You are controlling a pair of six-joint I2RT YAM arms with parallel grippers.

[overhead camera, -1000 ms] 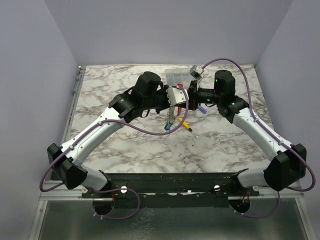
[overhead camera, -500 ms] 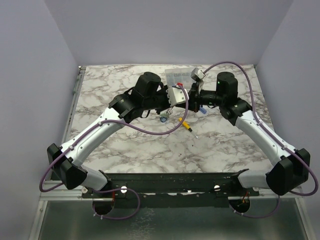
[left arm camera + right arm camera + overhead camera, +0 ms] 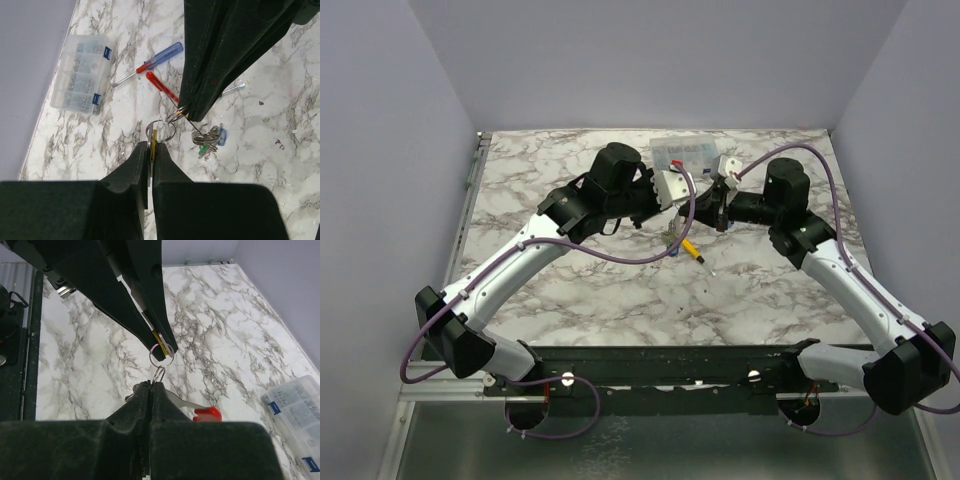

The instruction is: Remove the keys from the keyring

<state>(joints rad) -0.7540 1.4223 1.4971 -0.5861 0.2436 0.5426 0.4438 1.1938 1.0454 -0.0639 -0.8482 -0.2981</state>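
Note:
Next, my left gripper needs to carry the key clear of the bunch to empty marble below the gripper, to its left in the top view, then lower and release it.
Both grippers meet above the table's middle. In the left wrist view my left gripper [image 3: 151, 145] is shut on a yellow-headed key [image 3: 154, 138], which hangs on a round metal ring [image 3: 161, 131]. A smaller ring of the keyring [image 3: 159, 374] links into it, and my right gripper [image 3: 151, 385] is shut on that small ring. A thin wire [image 3: 161, 86] trails from that ring. A bunch of green and blue keys [image 3: 210, 137] sits lower down, joined by a thin wire; I cannot tell whether it hangs or lies on the marble.
A clear plastic parts box [image 3: 80, 75] stands at the back of the marble table [image 3: 570, 290]. A red-and-blue-handled screwdriver [image 3: 150, 62] lies near it. A yellow-handled screwdriver [image 3: 692, 250] lies just in front of the grippers. Grey walls close in three sides.
My right gripper has closed on the small ring, and the right arm has swung to the right. The left arm holds still with the yellow key.

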